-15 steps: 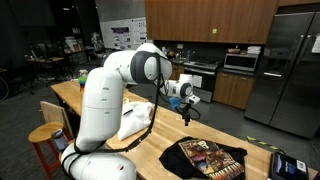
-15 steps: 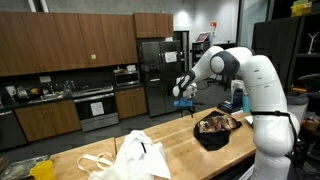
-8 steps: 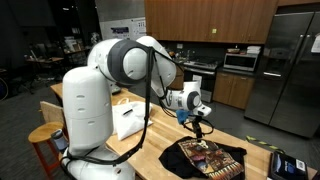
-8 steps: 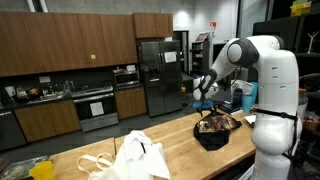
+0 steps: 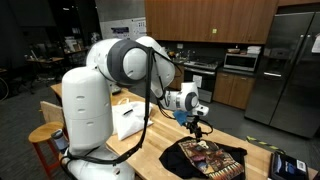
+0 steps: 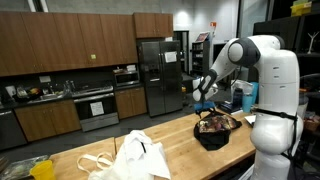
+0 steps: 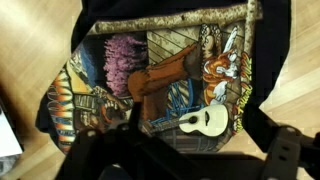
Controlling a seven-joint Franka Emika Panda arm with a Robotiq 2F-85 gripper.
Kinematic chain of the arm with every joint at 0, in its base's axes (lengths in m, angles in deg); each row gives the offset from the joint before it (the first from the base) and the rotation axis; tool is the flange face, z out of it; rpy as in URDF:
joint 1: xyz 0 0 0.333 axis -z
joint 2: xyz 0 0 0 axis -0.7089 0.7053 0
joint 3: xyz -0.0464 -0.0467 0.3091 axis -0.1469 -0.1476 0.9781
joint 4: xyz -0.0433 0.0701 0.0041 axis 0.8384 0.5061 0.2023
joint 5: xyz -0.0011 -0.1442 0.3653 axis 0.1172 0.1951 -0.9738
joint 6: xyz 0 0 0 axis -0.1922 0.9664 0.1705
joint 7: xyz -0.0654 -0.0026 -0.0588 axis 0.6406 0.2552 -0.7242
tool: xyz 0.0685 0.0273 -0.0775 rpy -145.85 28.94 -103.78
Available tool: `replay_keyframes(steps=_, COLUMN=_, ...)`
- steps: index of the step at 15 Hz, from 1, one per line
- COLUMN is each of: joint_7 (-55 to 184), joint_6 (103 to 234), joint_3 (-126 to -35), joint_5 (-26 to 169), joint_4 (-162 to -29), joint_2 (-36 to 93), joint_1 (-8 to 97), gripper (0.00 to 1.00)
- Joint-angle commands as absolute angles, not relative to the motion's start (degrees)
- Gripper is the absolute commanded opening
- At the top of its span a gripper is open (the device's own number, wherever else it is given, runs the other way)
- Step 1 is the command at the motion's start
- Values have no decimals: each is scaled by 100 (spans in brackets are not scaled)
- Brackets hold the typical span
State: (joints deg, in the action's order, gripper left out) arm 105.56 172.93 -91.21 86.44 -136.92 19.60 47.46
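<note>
The T-shirt ends in a narrow strip of cloth against bare table. My gripper will next turn and go down to the T-shirt's black edge by the print's orange figure.
A black T-shirt with a colourful print lies crumpled on the wooden table. It shows in both exterior views and fills the wrist view. My gripper hangs just above the shirt's far edge, pointing down, jaws open and holding nothing. In the wrist view the print shows a white guitar, a shaggy brown figure and an orange-and-white dog. My gripper frames it with dark fingers low at either side, nothing between them. No contact with the shirt is visible.
A white cloth bag lies on the table behind the arm, at the front in an exterior view. A blue device sits near the table's corner. A stool stands beside the table. Kitchen cabinets and a fridge stand behind.
Over the last second the arm swung across the table to above the shirt, and the jaws widened slightly. In the last half second my gripper has moved only a little, turning slightly.
</note>
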Motion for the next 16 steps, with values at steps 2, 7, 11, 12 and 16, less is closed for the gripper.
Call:
replay_keyframes(steps=2, joint_7=8846, joint_6=17668, joint_3=-8800, joint_5=8219, joint_4=-13504, joint_2=2369, joint_1=5027, gripper=100)
replay_keyframes(steps=7, joint_7=7503, joint_6=18056, joint_3=-8537, joint_5=7083, joint_4=-13249, joint_2=3052, joint_1=5134, gripper=100)
replay_keyframes(steps=11, joint_7=7550, joint_6=18310, joint_3=-8605, joint_5=7272, joint_4=-12957, joint_2=3556, joint_1=4940, gripper=100)
replay_keyframes(steps=12, joint_7=7569, joint_6=18349, joint_3=-8618, joint_5=7281, joint_4=-12875, joint_2=3669, joint_1=4897, gripper=100)
replay_keyframes(steps=16, joint_7=7667, joint_6=18484, joint_3=-8731, joint_5=7438, joint_4=-12670, joint_2=3936, joint_1=4688, gripper=61)
